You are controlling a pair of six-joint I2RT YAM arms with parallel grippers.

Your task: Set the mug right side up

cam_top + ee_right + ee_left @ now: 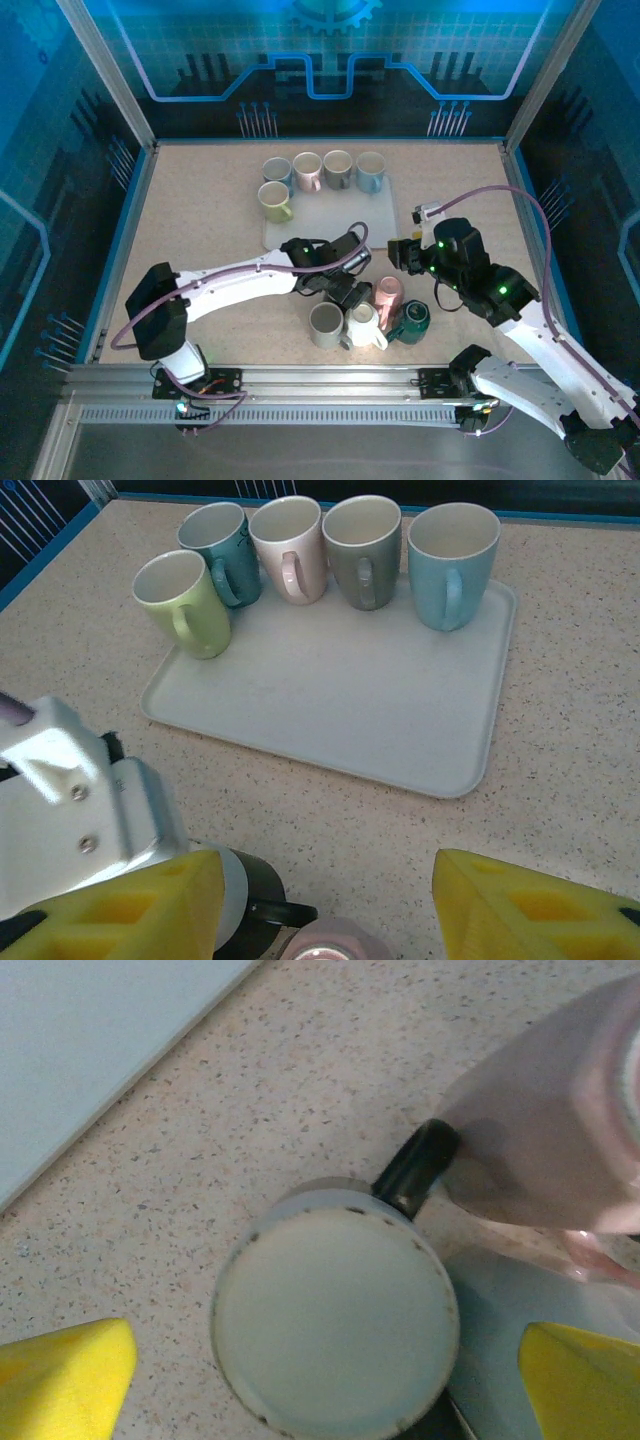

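Observation:
My left gripper will next move down around the mug's sides and close, because the dark mug's pale base [335,1325] is below the gripper, between its open fingers.
An upside-down dark mug [335,1325] with a pale base and a black handle stands on the table, its base facing the left wrist camera. My left gripper [325,1380] is open, with one yellow fingertip [65,1380] on each side of the mug and apart from it. From above, this gripper [345,283] hangs over the mug [352,295] and hides most of it. My right gripper [320,910] is open and holds nothing. It hovers [402,254] just right of the cluster, facing the tray.
A pink mug [560,1140] stands upside down right beside the dark one. A grey mug [326,325], a white mug [364,327] and a green mug [412,319] crowd the near side. A white tray [330,700] at the back carries several upright mugs.

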